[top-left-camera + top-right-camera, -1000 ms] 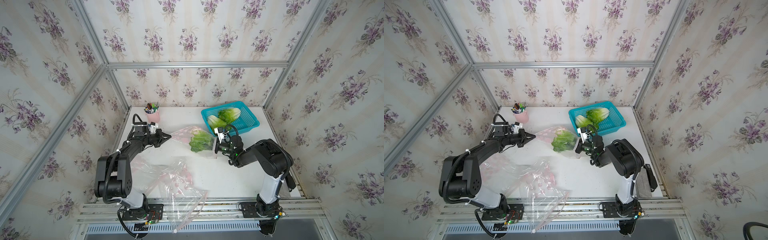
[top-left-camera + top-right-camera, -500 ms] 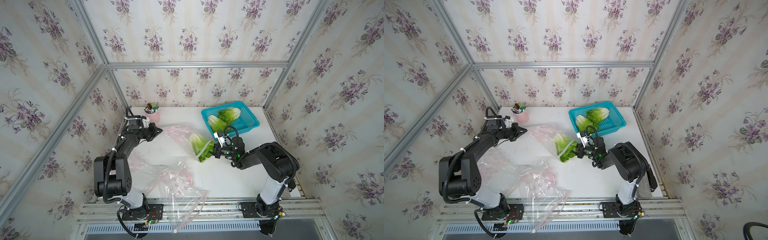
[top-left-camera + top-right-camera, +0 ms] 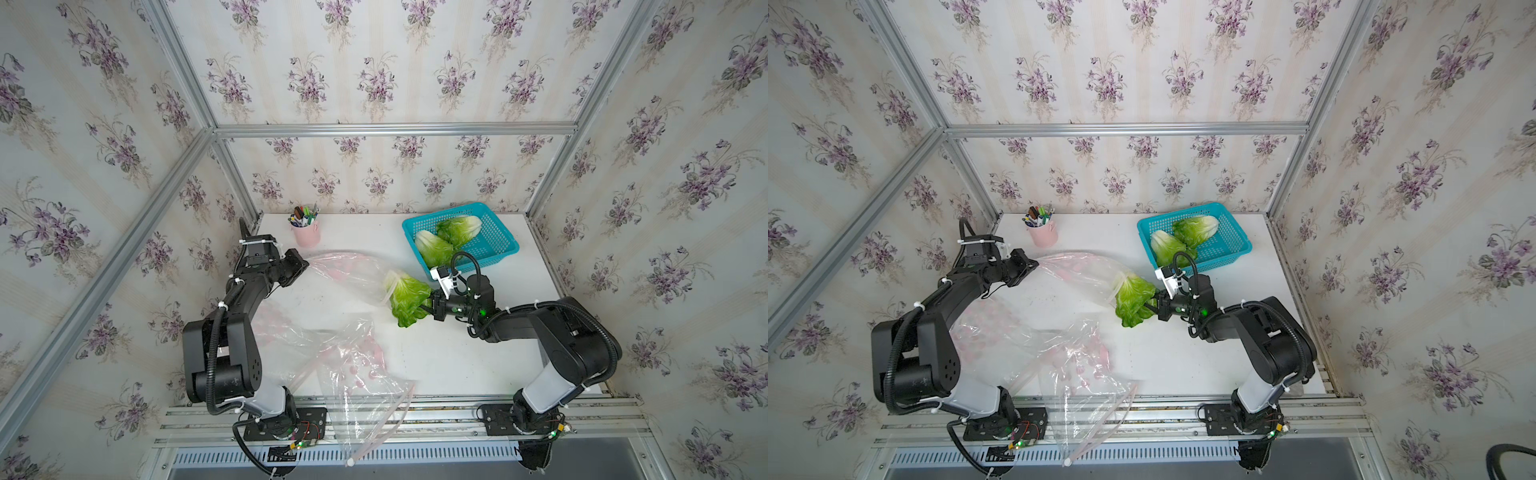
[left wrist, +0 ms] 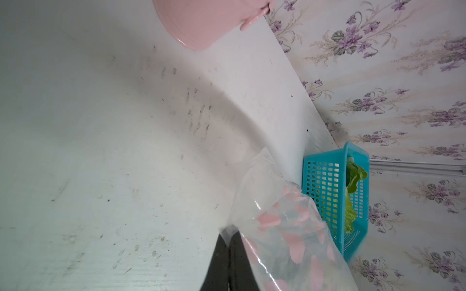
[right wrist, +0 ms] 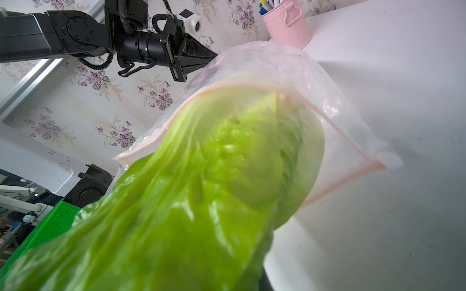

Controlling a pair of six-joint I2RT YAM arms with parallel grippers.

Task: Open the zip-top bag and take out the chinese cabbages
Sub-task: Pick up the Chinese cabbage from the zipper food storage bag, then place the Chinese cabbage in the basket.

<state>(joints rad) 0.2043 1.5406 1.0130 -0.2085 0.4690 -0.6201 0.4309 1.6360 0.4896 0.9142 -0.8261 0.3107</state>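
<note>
My left gripper will next move away from the chinese cabbage and let go of the bag's far corner above the bare tabletop, because that spot is below the gripper.
A clear zip-top bag [image 3: 345, 270] with pink hearts is stretched above the table, its mouth open. My left gripper [image 3: 305, 262] is shut on the bag's far corner, and the wrist view shows both fingertips [image 4: 222, 241] pinching the film [image 4: 290, 226]. My right gripper [image 3: 426, 305] is shut on the leafy end of a chinese cabbage [image 3: 407, 299]. Its pale base lies inside the bag's mouth [image 5: 277, 88], the green leaves [image 5: 214, 189] outside. The leaves hide the right jaws in the wrist view. Two more chinese cabbages [image 3: 434, 249] [image 3: 459, 228] lie in the basket.
A teal basket [image 3: 498, 245] stands at the back right, close behind my right wrist. At the back left, just beyond my left gripper, is a pink cup of pens [image 3: 306, 235]. More clear bags [image 3: 361, 374] lie crumpled at the front and hang over the table's edge.
The right gripper has drawn the cabbage forward and to the right, turning it so the leafy end leaves the bag. The left gripper has pulled the bag's corner back and to the left.
</note>
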